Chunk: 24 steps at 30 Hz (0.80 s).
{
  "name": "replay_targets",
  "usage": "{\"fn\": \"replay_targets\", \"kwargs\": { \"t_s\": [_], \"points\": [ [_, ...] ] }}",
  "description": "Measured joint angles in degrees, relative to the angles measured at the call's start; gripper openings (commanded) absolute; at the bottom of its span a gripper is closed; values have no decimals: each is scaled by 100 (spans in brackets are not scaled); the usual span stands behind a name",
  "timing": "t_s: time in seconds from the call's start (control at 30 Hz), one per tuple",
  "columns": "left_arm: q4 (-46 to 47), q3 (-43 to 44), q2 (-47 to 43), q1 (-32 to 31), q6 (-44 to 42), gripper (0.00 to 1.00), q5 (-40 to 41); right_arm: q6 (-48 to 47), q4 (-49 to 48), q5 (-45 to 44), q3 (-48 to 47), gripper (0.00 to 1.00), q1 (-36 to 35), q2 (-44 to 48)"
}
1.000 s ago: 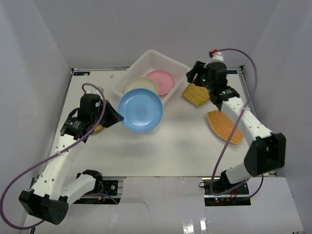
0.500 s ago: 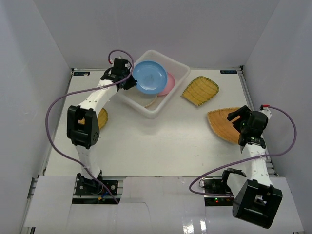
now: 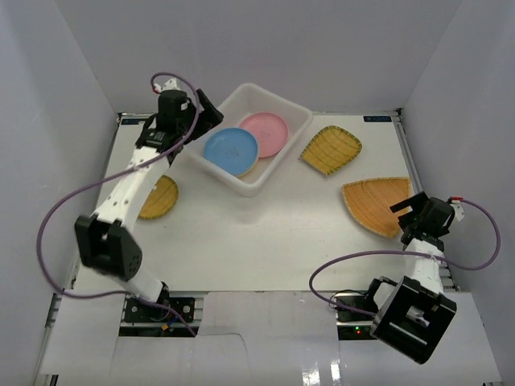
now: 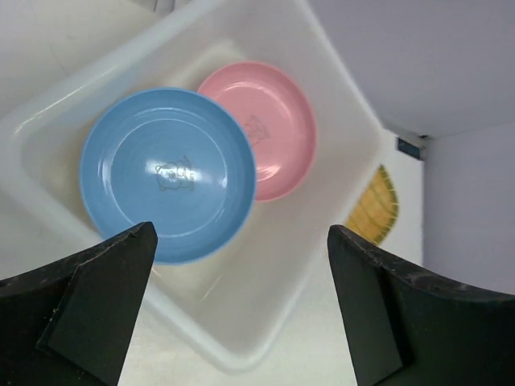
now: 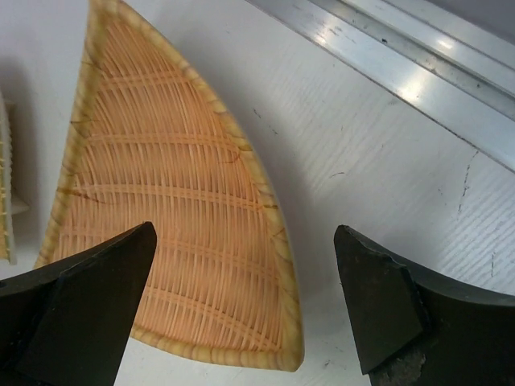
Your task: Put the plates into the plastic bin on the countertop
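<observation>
The fan-shaped plate's rim by the near corner [image 3: 396, 227] [image 5: 286, 289] is below my right gripper and runs between its open fingers, so I will move the gripper down onto that rim next.
The white plastic bin [image 3: 295, 113] stands at the back of the countertop [image 3: 265, 233]. Inside it a blue plate [image 3: 231, 149] lies flat beside a pink plate [image 3: 265, 134], with a cream rim [image 3: 253, 167] showing under the blue one. My left gripper [image 3: 208, 114] hangs open above the bin's back left corner, holding nothing. In the left wrist view the blue plate [image 4: 167, 173] and pink plate [image 4: 269, 129] lie below the left gripper [image 4: 241, 241]. My right gripper [image 3: 408, 211] is open over the near corner of the fan-shaped woven plate [image 3: 374, 205], [image 5: 161, 225]; the right gripper [image 5: 243, 241] straddles that plate's edge.
A squarish woven plate [image 3: 330, 149] lies right of the bin. A round woven plate [image 3: 157, 197] sits at the left, partly under the left arm. Pale grey walls close in three sides. A metal rail [image 5: 402, 56] runs along the countertop's right edge.
The left gripper has opened and let the blue plate drop flat into the bin, then drawn back up. The right gripper has opened wider and shifted toward the fan plate's corner.
</observation>
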<state>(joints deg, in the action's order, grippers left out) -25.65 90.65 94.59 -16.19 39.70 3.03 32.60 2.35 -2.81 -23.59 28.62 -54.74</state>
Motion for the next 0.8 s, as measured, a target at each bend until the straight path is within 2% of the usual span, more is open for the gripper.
{"fn": "replay_targets", "kwargs": {
  "t_s": [0.17,0.2,0.3,0.33,0.4,0.43,0.5,0.57,0.63,0.8],
  "points": [
    [153,-1897,-2855,57,4,95,153,245,-667,946,385,80,258,-605],
    [118,-2216,-3285,85,48,95,240,310,-789,1102,474,79,271,-717],
    [-284,-3167,-4352,162,317,94,544,557,-1355,1523,595,65,302,-1056],
    [-476,-3473,-4592,184,468,93,660,649,-1523,1604,627,53,315,-1191],
    [-909,-4000,-4933,195,826,93,868,796,-1812,1744,693,36,330,-1397],
    [-1113,-4238,-5047,199,1036,93,942,894,-1947,1797,758,20,334,-1475],
    [-1510,-4669,-5261,199,1460,93,1121,1115,-2133,1947,898,8,356,-1515],
    [-1888,-5027,-5471,199,1906,98,1353,1440,-2391,2138,962,8,363,-1377],
    [-2227,-5298,-5626,212,2350,98,1681,1617,-2426,2192,1027,8,348,-1106],
    [-2275,-5600,-5466,275,2896,98,2376,1858,-1805,2297,785,8,216,125]
  ]
}}
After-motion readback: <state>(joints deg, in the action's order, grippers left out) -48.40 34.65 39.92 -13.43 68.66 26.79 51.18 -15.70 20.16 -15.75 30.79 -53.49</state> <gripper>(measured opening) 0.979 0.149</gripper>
